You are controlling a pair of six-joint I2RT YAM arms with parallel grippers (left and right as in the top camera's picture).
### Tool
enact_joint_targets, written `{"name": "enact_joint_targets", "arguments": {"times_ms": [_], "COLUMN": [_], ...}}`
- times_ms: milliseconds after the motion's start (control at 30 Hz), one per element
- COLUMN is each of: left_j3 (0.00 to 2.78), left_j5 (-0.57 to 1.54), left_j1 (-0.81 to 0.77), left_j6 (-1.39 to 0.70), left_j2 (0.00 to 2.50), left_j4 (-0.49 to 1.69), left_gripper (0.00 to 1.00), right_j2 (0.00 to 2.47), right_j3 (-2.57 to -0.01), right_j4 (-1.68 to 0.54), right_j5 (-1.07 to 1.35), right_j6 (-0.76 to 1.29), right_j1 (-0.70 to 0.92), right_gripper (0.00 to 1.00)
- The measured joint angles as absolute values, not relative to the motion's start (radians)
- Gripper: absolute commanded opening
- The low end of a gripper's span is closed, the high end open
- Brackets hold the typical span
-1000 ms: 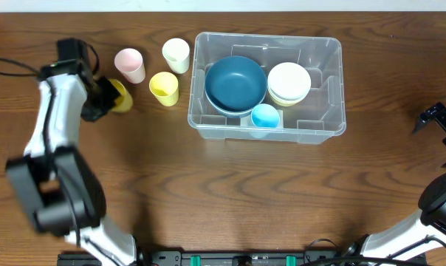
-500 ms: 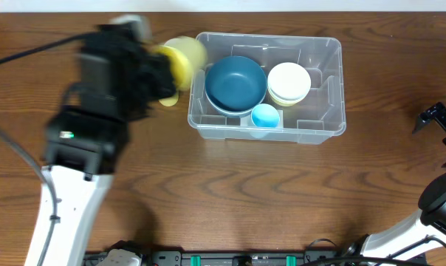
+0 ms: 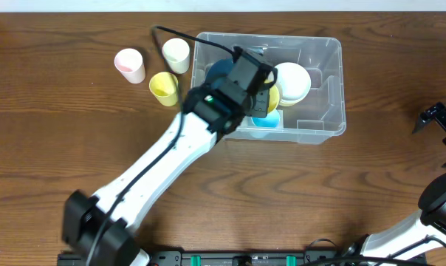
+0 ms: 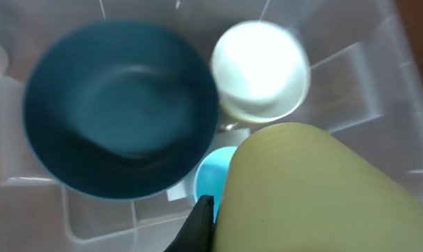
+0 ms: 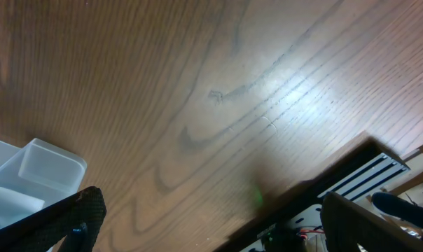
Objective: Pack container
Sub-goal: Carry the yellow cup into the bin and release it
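Next, my left gripper will move down to nest the held yellow cup inside the light blue cup's opening and release it, since the light blue cup's opening lies below the yellow cup.
The container is a clear bin at the table's back centre. It holds a dark blue bowl, a white bowl and a small light blue cup. My left gripper hangs over the bin's middle, shut on a yellow cup. In the left wrist view that yellow cup fills the lower right above the light blue cup, with one black finger against its side. My right gripper stands open at the far right, nothing between its fingers.
Left of the bin stand a pink cup, a cream cup and another yellow cup. The right wrist view shows bare wood, a corner of the bin and the table's edge with a black rail.
My left arm lifted the yellow cup from the table's far left and swung it right, over the bin's middle. The right arm has not moved.
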State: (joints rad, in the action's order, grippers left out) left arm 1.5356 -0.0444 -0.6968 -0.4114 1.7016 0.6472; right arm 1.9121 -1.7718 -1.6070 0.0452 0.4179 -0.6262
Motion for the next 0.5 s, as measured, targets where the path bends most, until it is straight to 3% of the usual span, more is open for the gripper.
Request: {"name": "enact_joint_targets", "arguments": {"times_ms": [500], "left_j3": [1.536], "left_j5": [-0.060], "left_j1": [-0.697], "left_j6": [-0.411], "left_j2": [1.810], "left_j4": [0.675], "left_gripper": [0.07], "right_j2": [1.912], "right_j3": [-1.772], "right_j4": [-1.607], "right_j5": [0.045], "right_j6": [0.418], "right_j1": [-0.626], "right_gripper": [0.99]}}
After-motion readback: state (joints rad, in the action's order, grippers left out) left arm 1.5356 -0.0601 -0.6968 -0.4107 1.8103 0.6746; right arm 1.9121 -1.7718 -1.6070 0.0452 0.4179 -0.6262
